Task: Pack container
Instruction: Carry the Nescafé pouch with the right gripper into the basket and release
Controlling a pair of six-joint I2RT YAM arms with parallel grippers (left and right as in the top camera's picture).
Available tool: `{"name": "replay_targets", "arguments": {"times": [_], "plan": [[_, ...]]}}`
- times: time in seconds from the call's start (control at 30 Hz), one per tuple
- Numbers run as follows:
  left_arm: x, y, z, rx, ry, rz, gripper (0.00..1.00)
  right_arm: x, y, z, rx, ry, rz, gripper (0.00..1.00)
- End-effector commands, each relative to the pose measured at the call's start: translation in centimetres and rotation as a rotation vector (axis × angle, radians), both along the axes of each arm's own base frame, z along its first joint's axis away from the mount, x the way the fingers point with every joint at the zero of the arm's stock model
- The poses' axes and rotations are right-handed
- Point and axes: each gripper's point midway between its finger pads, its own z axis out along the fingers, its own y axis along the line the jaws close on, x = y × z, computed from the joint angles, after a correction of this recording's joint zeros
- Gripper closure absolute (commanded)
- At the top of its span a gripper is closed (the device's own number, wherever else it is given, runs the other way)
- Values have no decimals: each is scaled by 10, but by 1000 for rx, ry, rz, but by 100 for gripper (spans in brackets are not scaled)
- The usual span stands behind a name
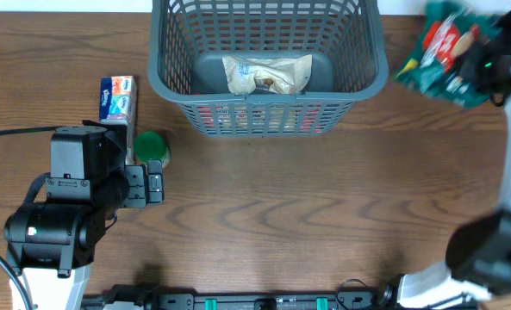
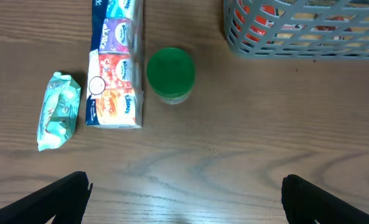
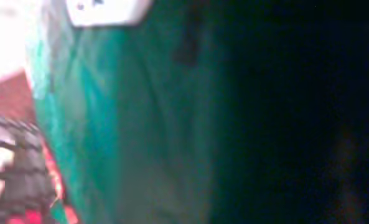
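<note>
The coffee pouch (image 1: 445, 52) is hanging beside the basket. My right gripper needs to lift it over the rim of the basket next, then lower it by the pale bag.
The container, a large dark grey lattice basket (image 1: 264, 116), stands at the back centre and holds a pale crinkled bag (image 1: 266, 74); its corner shows in the left wrist view (image 2: 308, 37). My right gripper (image 1: 488, 60) is to the right of the basket, shut on a green and red coffee pouch (image 1: 445, 52) held off the table. The pouch fills the right wrist view (image 3: 122, 124) and hides the fingers. My left gripper (image 2: 184, 199) is open and empty over bare table, short of a green-lidded jar (image 2: 170, 73).
A long multicoloured tissue pack (image 2: 116, 68) lies just left of the jar (image 1: 152, 146), also seen from overhead (image 1: 117, 96). A small mint-green packet (image 2: 60, 112) lies left of the tissue pack. Red and yellow items show through the basket's front wall.
</note>
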Motion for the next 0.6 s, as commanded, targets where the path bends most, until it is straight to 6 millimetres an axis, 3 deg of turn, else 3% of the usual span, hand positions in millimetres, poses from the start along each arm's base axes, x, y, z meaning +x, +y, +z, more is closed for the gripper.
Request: {"name": "replay_targets", "arguments": {"times": [0.0,0.2,0.3,0.33,0.43,0.5,0.57], "plan": [[1,0,6,13,-15,-10,2,-15,16,102,-78,-263,13,99],[1,0,6,13,-15,-10,1,-32,71,213,-238,-593,162,99],[1,0,6,13,-15,-10,2,-31,110,249,-315,-728,279,99],[1,0,6,13,-15,-10,1,-29,133,259,-358,-772,365,98],[1,0,6,13,-15,-10,2,-24,191,263,-460,-833,587,99],[1,0,6,13,-15,-10,2,-16,233,252,-505,-842,714,99],[1,0,6,13,-15,-10,2,-6,260,237,-513,-826,781,99]]}}
